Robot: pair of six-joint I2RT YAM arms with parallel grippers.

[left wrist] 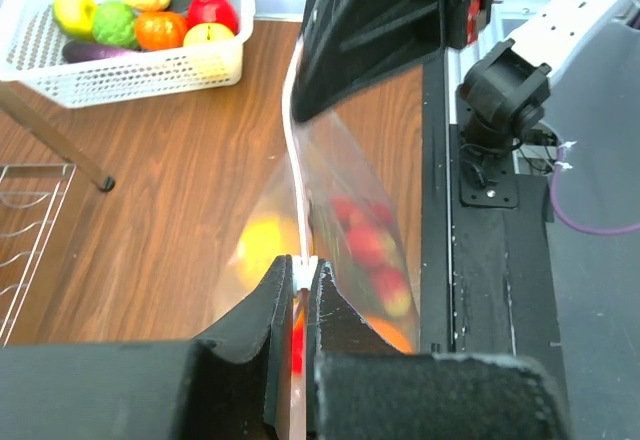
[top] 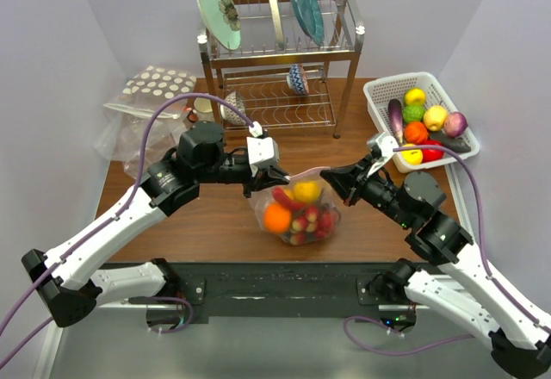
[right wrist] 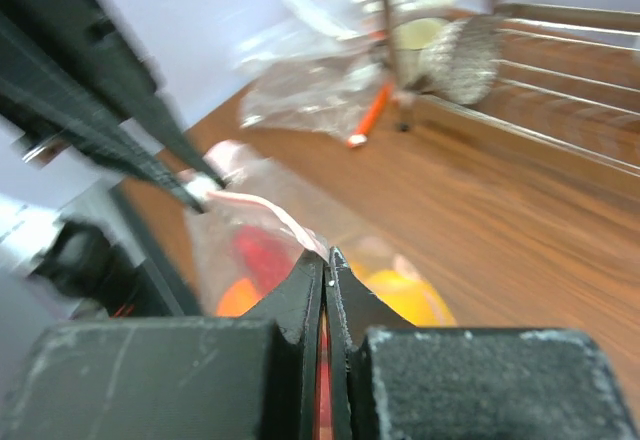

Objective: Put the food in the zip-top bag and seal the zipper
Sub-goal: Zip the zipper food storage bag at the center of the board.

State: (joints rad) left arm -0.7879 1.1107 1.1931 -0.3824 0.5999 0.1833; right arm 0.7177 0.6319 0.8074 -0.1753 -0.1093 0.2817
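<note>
I will next take the zipper end outward with my left gripper to the bare tabletop before the dish rack and release it where the bag has room.
The zip-top bag (top: 297, 215) hangs over the middle of the table, stretched between both grippers. Inside it lies food: an orange (top: 277, 217), a yellow lemon (top: 306, 191) and red berries (top: 317, 222). My left gripper (top: 281, 177) is shut on the left end of the zipper (top: 308, 171); the left wrist view shows its jaws (left wrist: 304, 266) pinching the pale strip (left wrist: 293, 160). My right gripper (top: 337, 182) is shut on the other end, its tips (right wrist: 328, 257) clamping the pinkish strip (right wrist: 270, 215). The bag's mouth runs taut between them.
At the right edge stands a white basket (top: 379, 95) with more toy fruit and vegetables. A metal dish rack (top: 280, 56) with plates stands at the back. A polka-dot bag (top: 159, 82) and loose plastic lie at the back left.
</note>
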